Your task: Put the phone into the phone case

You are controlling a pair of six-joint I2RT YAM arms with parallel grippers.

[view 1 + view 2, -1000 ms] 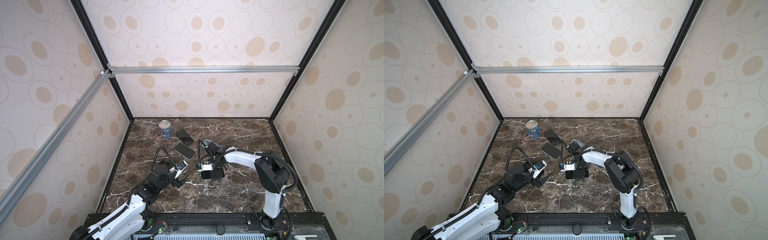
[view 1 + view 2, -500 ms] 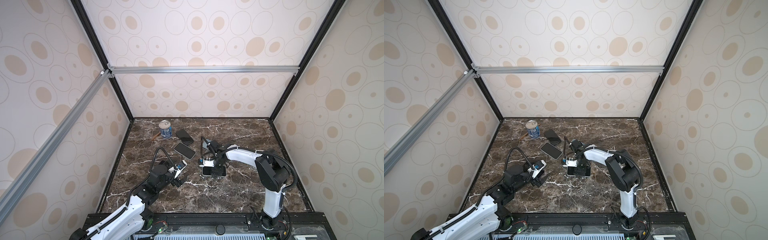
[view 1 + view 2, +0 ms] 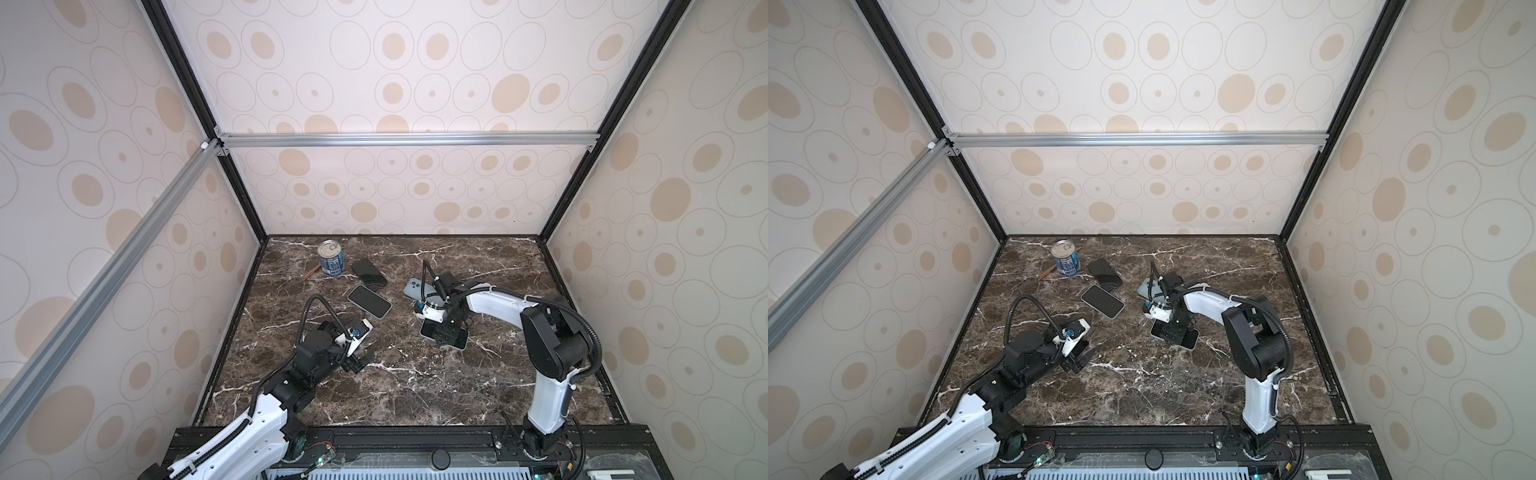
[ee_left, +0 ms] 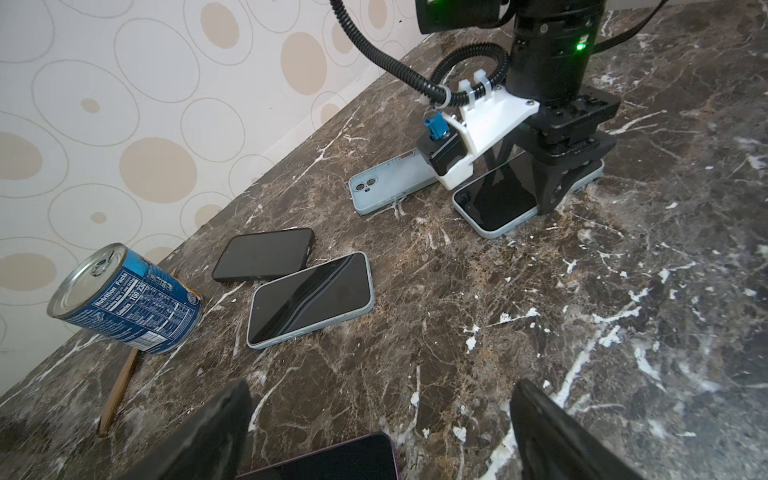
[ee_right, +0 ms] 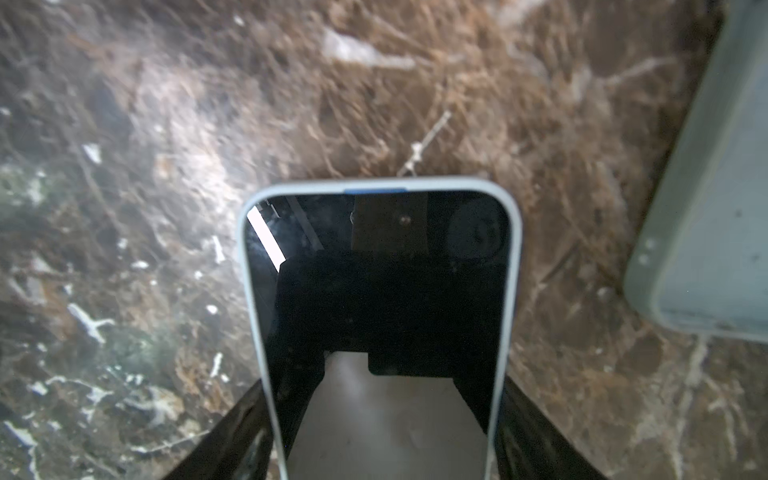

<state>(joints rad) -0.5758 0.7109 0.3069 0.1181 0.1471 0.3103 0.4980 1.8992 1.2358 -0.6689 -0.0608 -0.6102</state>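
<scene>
The marble beside my right gripper, away from the left gripper, is bare, so I will move the phone there, turn it, and release it clear of the case.
A phone [image 5: 374, 270] with a black screen and a pale rim lies flat on the marble table [image 3: 415, 386], right of centre in both top views [image 3: 458, 341] [image 3: 1190, 340]. My right gripper [image 5: 382, 415] points down over it and is shut on the phone, one finger pressed against each long side. The pale blue-grey phone case [image 3: 415, 289] [image 4: 386, 189] lies just behind it, camera cutout showing, a small gap apart. My left gripper [image 4: 382, 399] [image 3: 359, 359] hangs open low over the table at the left, holding nothing.
A dark phone with a purple edge [image 4: 332, 459] lies under my left gripper. A phone in a pale case [image 3: 369, 300] and a black phone [image 3: 369, 273] lie mid-table. A blue can [image 3: 330, 258] and a wooden stick [image 3: 311, 274] sit at the back left.
My right gripper has slid to the right and slightly back, carrying the phone along the table, and its fingers have narrowed a little. The left arm has stayed put.
</scene>
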